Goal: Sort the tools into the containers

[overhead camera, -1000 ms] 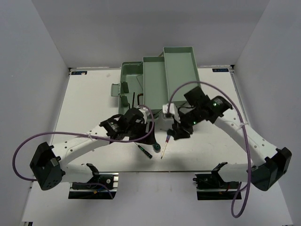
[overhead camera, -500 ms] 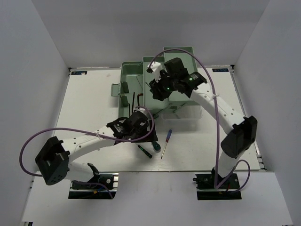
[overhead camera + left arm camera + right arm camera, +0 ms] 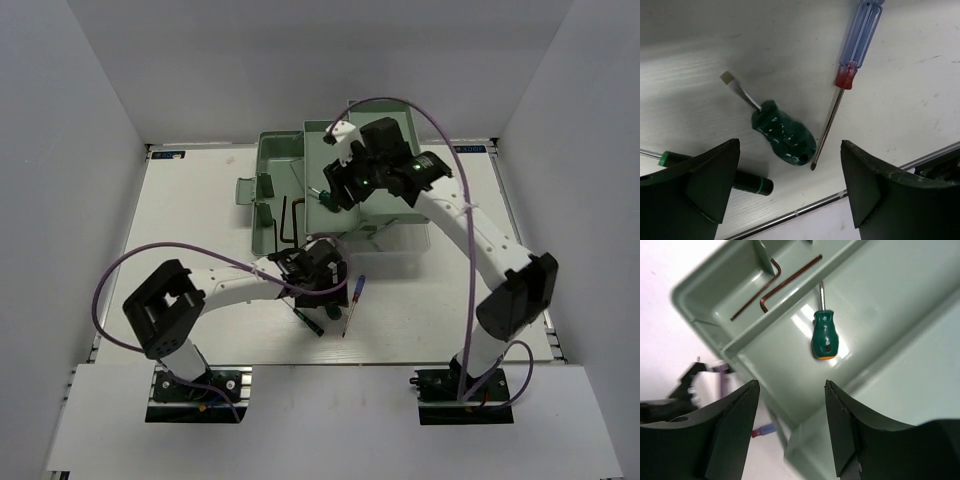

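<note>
The stubby green screwdriver is below the robot's left gripper, and its handle shows between the open fingers, so the gripper needs to go down onto that thick handle (image 3: 334, 312) (image 3: 789, 141) and close.
The pale green toolbox (image 3: 277, 152) stands open at the back, with its fold-out trays (image 3: 383, 118) spread. My right gripper (image 3: 330, 193) (image 3: 791, 383) hangs open above the middle tray (image 3: 880, 300), where a stubby green screwdriver (image 3: 824, 335) lies free. Two hex keys (image 3: 771, 290) rest in the compartment beside it. Over the table in front of the box, my left gripper (image 3: 325, 283) (image 3: 790, 143) is open and empty. Below it lie a stubby green screwdriver (image 3: 784, 138), a blue-handled screwdriver (image 3: 860, 34) and a thin green-handled screwdriver (image 3: 747, 183).
The clear lid (image 3: 403, 240) lies folded out in front of the trays, right of my left gripper. Dark hex keys (image 3: 289, 218) show in the box's near-left part. The table's front edge (image 3: 790, 215) runs just below the loose tools.
My right arm swung from the table up over the middle tray and opened wider; a stubby screwdriver now lies there. My left gripper shifted right over the loose screwdrivers.
</note>
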You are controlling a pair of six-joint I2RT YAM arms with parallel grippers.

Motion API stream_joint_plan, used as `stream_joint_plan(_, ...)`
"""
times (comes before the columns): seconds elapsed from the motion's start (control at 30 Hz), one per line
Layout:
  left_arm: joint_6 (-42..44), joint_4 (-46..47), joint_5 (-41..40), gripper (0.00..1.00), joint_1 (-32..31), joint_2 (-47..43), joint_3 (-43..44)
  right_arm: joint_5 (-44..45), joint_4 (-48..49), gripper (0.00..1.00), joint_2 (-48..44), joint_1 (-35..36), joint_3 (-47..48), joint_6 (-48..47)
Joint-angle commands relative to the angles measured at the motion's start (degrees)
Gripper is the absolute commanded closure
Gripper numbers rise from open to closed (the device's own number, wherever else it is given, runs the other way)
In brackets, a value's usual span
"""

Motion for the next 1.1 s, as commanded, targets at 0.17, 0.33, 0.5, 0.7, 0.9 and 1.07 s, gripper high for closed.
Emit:
stream_joint_plan(0.17,-5.41,-11.31,-6.94,0.1,-3.51,8.97,11.72,-3.81,2.19,0.39,-12.03,-2.98,-6.08,4.36)
stream_joint_plan(0.33,-7.62,-14.23,-8.7,0.15,-6.32,11.52,11.55,-4.69,2.19,0.39,-16.25,-5.17,-11.09,5.15)
stream_joint_plan(0.5,-8.23,-14.23,-9.75,0.42,-6.85,12.67,10.5,-7.85,2.11,0.39,-20.38,-7.64,-15.66,6.82)
stream_joint_plan(0.7,-6.75,-17.47,-11.07,0.83,-8.87,10.48,13.83,-10.49,4.56,0.82,-27.06,-9.83,-25.14,5.95)
stream_joint_plan(0.9,-2.18,-19.15,-13.09,0.92,-14.14,-3.37,15.51,-9.7,1.43,1.0,-33.66,-10.8,-33.66,2.53)
stream_joint_plan(1.07,-0.58,-22.47,-20.2,0.95,-14.33,-13.15,19.01,-17.77,-4.3,0.63,-39.0,-11.33,-40.08,-4.66)
